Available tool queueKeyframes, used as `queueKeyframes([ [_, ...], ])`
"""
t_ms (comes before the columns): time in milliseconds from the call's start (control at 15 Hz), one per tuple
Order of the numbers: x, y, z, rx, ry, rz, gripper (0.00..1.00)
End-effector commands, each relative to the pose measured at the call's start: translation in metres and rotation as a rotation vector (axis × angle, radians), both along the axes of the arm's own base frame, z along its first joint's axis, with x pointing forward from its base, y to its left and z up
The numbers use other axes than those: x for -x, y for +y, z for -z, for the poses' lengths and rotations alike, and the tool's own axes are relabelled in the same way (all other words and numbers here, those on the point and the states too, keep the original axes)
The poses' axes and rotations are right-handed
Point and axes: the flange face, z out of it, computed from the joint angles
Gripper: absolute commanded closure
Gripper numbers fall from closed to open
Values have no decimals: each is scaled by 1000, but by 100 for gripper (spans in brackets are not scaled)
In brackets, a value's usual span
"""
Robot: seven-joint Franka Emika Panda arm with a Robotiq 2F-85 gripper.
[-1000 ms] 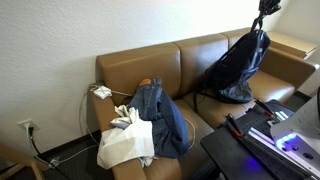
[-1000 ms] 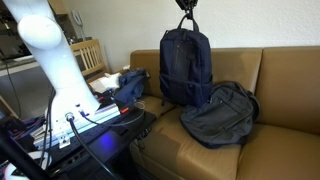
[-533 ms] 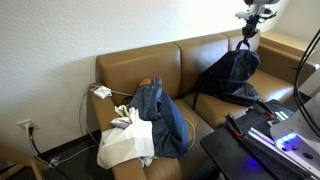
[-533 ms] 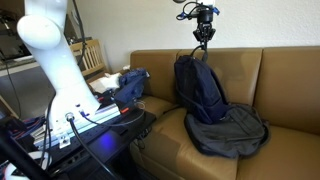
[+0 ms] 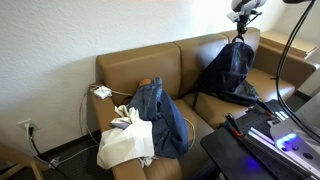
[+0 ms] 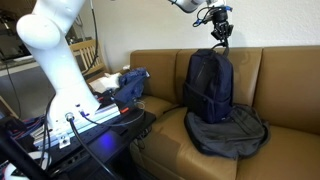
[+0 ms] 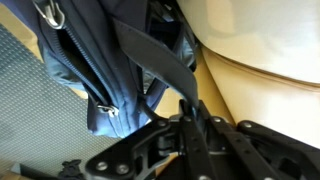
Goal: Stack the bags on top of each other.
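The navy backpack's lower end has support, so the robot's gripper will next ease down and sideways along the backrest's top edge toward the denim pile, then let go of the loop.
My gripper is shut on the top loop of the dark navy blue backpack and holds it hanging upright over the sofa. Its lower end rests on the dark grey backpack, which lies flat on the seat. In the exterior view from the side the gripper holds the navy backpack against the backrest, with the grey one under it. In the wrist view the gripper pinches the dark strap, and the navy fabric with zipper hangs beyond.
A brown sofa carries a blue denim heap and a white tote bag at its far end. A black stand with cables sits in front. A wooden side table stands beside the sofa.
The gripper has carried the navy backpack sideways along the sofa and over the grey backpack; the navy bag now stands on the grey one.
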Motion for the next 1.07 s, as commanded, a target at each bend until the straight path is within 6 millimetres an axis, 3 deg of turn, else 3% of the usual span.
queueKeyframes([
  [0,-48,55,2,137,-72,-123,98],
  [200,-77,127,67,190,-126,-280,98],
  [333,-87,161,116,236,-153,-362,98],
  [533,-89,186,181,296,-168,-393,98],
  [667,-88,177,190,353,-169,-357,98],
  [800,-87,166,179,399,-190,-307,98],
  [1000,-89,140,136,476,-294,-219,98],
])
